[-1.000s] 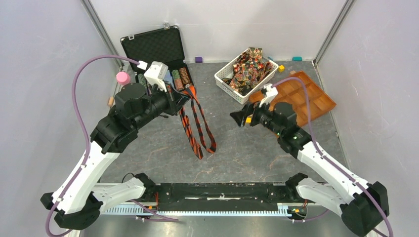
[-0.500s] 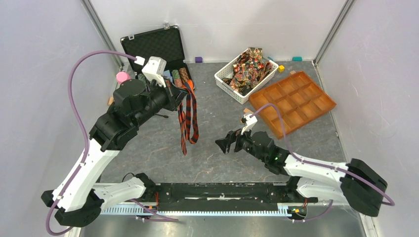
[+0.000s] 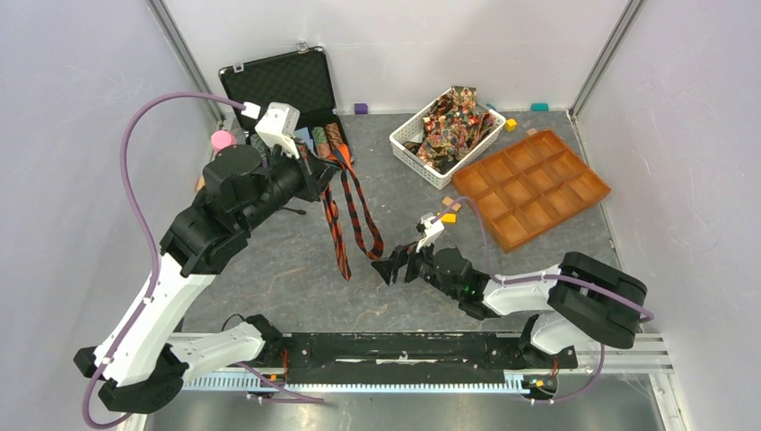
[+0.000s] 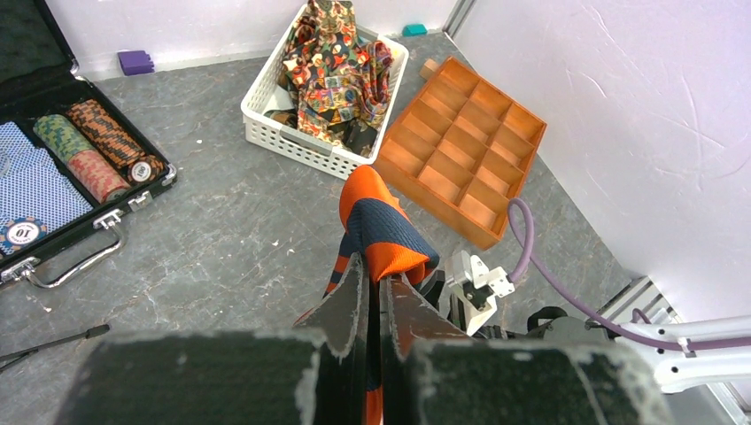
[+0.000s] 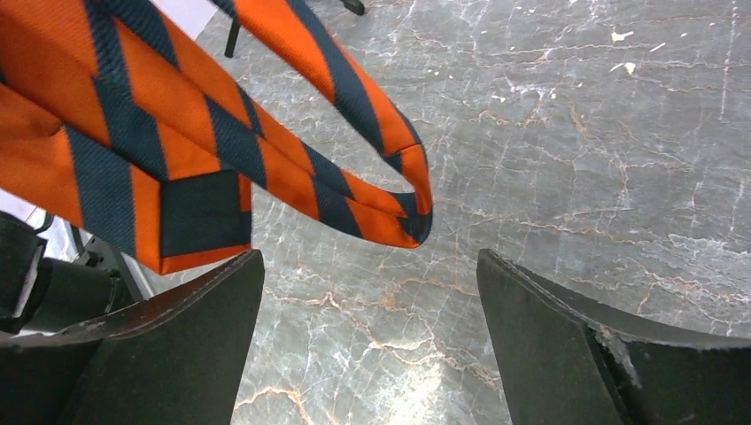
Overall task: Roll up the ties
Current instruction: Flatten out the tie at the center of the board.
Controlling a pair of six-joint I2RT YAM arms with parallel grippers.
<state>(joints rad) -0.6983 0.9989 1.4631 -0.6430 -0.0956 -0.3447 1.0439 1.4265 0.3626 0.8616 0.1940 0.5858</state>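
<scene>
I will slide my right gripper to the left in the top view and outward, onto the bottom of the tie's hanging loop [image 3: 374,250], because it hangs just ahead of the open fingers.
My left gripper [image 3: 325,169] is shut on the fold of the orange-and-dark striped tie [image 3: 345,218] and holds it up, a loop of it hanging over the grey table. The pinched fold shows in the left wrist view [image 4: 381,232] between the shut jaws [image 4: 379,288]. My right gripper [image 3: 384,268] is open, low over the table, just right of the tie's hanging loop. In the right wrist view the bottom of the tie's loop hangs just ahead of the open gripper [image 5: 367,266], not between the fingers. Several patterned ties [image 3: 451,121] are heaped in a white basket [image 3: 406,151].
An open black case [image 3: 280,85] with poker chips [image 3: 334,138] stands at the back left. An orange compartment tray [image 3: 531,189] lies at the right. A pink cap [image 3: 222,141] and small coloured blocks [image 3: 361,108] sit near the back wall.
My right arm has swung down and left from near the tray to the tie's hanging loop. My left gripper has kept the tie lifted, and the tie's hanging lengths have swung.
</scene>
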